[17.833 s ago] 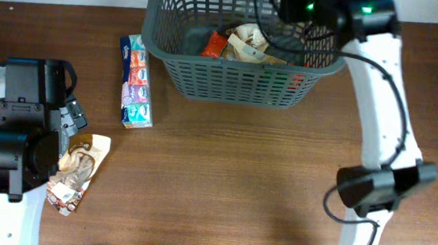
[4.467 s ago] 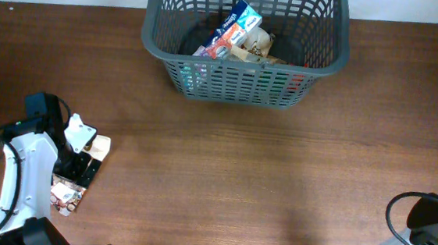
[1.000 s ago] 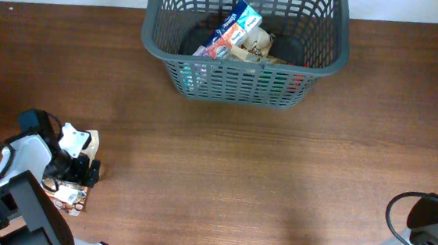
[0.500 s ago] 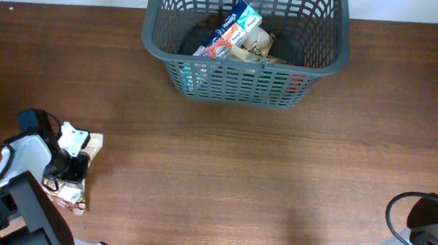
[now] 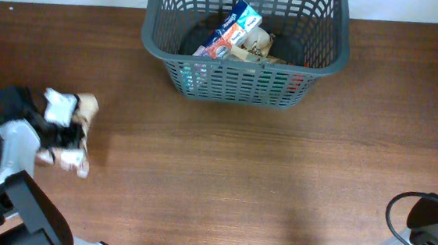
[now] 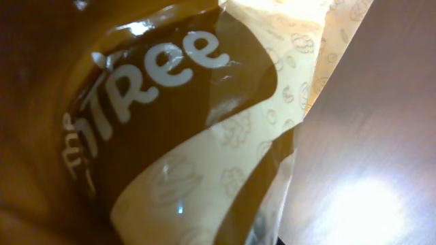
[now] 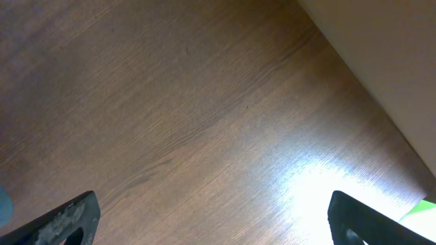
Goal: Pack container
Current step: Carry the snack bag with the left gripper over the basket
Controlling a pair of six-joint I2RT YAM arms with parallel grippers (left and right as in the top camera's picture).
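I should next bring my left gripper up and outward over the basket's blue and red packet (image 5: 230,29) and let go there, since the snack packet (image 5: 85,106) is still outside the basket.
The container (image 5: 238,83), a dark grey lattice basket, stands at the far middle of the table. Inside it lie a blue and red packet (image 5: 230,29) and a cream packet (image 5: 258,41). At the left edge my left gripper (image 5: 63,128) is shut on a brown and cream snack packet (image 5: 85,106), blurred in the overhead view and raised off the wood. That packet (image 6: 170,122) fills the left wrist view and hides the fingers. My right gripper (image 7: 211,218) is open over bare wood, with nothing between its fingertips (image 7: 68,218).
The right arm's base (image 5: 430,225) sits at the near right corner. A pale wall edge (image 7: 381,54) runs behind the table in the right wrist view. Brown wooden tabletop (image 5: 239,171) stretches between the basket and the arms.
My left gripper has shut on the snack packet and carried it up and away from the near edge. The right arm has moved from over the basket to the right edge of the table.
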